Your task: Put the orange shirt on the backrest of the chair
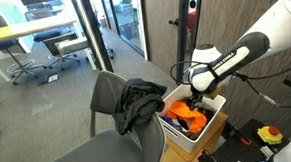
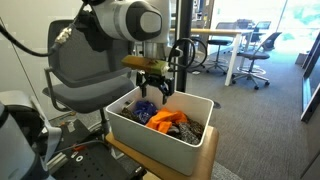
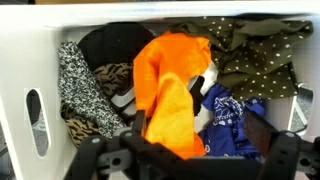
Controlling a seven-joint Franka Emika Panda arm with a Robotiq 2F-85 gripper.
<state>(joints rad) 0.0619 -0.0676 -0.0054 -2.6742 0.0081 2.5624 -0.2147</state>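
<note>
The orange shirt's lower fold (image 1: 182,111) (image 3: 170,126) lies nearer one finger, so my gripper shifts to the left in the wrist view next, then lowers into the bin onto it.
The orange shirt (image 3: 170,90) lies bunched on top of a pile of clothes inside a white bin (image 1: 214,123). It shows in both exterior views (image 1: 184,114) (image 2: 163,118). My gripper (image 3: 210,150) hangs just over the bin (image 2: 150,142), fingers spread wide, with the shirt's lower edge by one finger. It also shows in both exterior views (image 1: 193,92) (image 2: 152,92). The grey chair (image 1: 108,93) stands beside the bin, and a dark garment (image 1: 142,103) is draped over its backrest. The backrest also shows in an exterior view (image 2: 80,62).
The bin also holds a blue patterned cloth (image 3: 232,122), an olive dotted cloth (image 3: 255,55), a speckled grey cloth (image 3: 80,90) and a black one (image 3: 110,45). The bin stands on a wooden table (image 2: 200,165). Office desks and chairs (image 1: 44,46) stand on the open floor.
</note>
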